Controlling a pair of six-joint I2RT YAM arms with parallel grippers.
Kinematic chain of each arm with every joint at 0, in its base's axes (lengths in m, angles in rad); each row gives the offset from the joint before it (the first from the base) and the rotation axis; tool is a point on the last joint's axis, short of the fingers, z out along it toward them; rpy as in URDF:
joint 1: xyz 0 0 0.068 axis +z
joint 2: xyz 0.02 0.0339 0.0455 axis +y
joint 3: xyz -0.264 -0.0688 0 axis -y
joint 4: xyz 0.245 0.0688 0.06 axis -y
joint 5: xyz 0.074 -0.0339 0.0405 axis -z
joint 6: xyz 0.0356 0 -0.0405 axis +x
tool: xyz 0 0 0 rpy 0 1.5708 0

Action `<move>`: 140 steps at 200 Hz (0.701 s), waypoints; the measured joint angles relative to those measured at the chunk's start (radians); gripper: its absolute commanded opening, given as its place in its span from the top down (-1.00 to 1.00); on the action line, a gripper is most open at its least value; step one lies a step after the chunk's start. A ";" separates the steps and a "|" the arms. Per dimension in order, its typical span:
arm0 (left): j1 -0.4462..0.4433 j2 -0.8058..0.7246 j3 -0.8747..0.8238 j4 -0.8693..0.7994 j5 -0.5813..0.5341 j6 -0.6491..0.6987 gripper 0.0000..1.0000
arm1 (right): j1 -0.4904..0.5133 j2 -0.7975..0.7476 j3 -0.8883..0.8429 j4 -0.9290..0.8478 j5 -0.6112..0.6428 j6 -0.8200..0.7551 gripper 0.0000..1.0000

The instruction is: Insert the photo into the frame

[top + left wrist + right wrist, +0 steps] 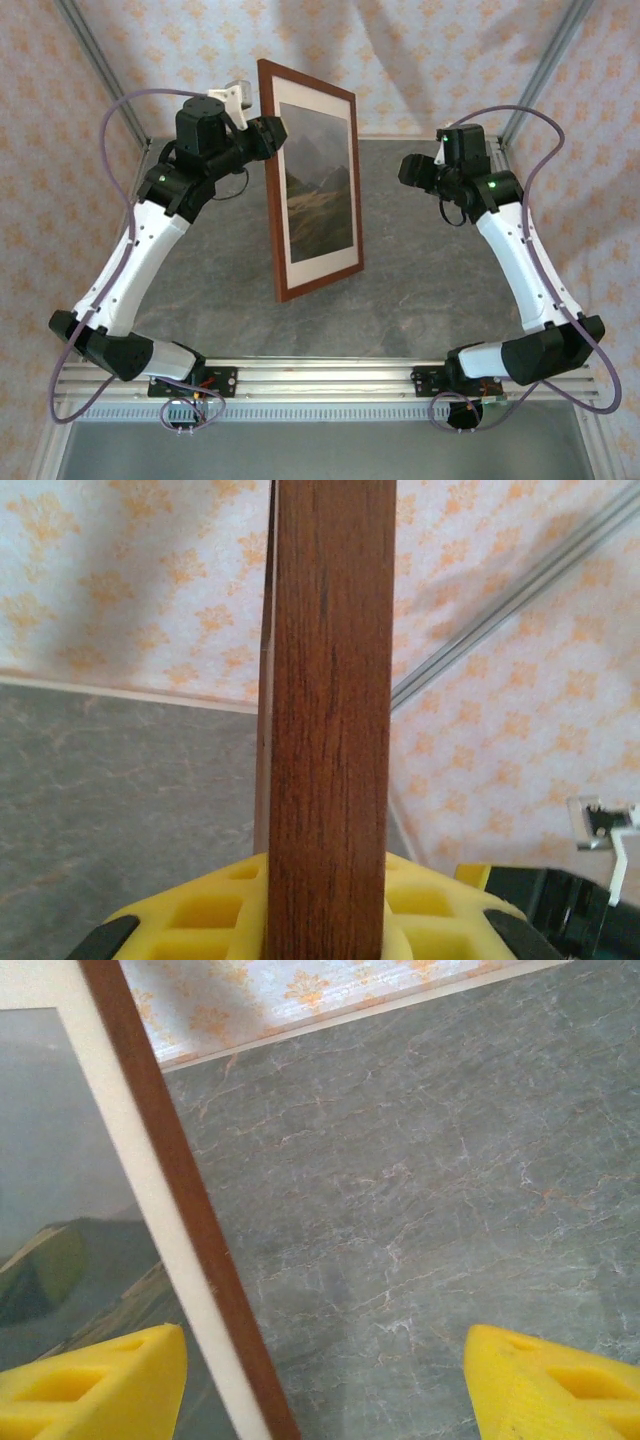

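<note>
I should next lower the edge of the frame toward the bare tabletop with my left gripper until the frame lies flat, then let go of it. The photo [320, 185] is already inside.
The frame [320, 283], thin reddish-brown wood, hangs steeply tilted above the middle of the table, its long right edge lowest. The photo [320, 185], grey mountains over brown-green hills, sits inside it behind a white mat [322, 255]. My left gripper [272, 135] is shut on the frame's left moulding near the top. In the left wrist view the wood [330, 730] runs up between the yellow fingers [210, 910]. My right gripper [405, 170] hovers right of the frame, open, with nothing between its fingers [550, 1380]. Its wrist view shows the frame [180, 1190], the mat [130, 1190] and the photo [50, 1210] at left.
The grey marbled table [430, 280] lies bare right of the frame. Patterned walls close the back and sides, with metal posts [545, 70] at the corners. An aluminium rail [320, 380] carries both arm bases at the near edge.
</note>
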State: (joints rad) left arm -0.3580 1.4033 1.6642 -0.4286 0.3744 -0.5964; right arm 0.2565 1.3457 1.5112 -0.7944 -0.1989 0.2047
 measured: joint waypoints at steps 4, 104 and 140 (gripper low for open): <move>0.008 0.000 -0.015 0.016 0.011 -0.020 1.00 | 0.000 0.000 0.000 -0.002 0.001 -0.001 -0.47; 0.088 0.030 -0.393 0.312 0.174 -0.341 1.00 | 0.003 0.013 -0.005 -0.014 0.001 -0.008 -0.47; 0.105 0.077 -0.478 0.418 0.216 -0.405 1.00 | 0.012 0.024 -0.054 -0.014 0.002 -0.007 -0.49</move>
State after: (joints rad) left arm -0.2531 1.4807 1.1866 -0.0109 0.5907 -1.0012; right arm 0.2684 1.3701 1.4574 -0.8082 -0.1974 0.1974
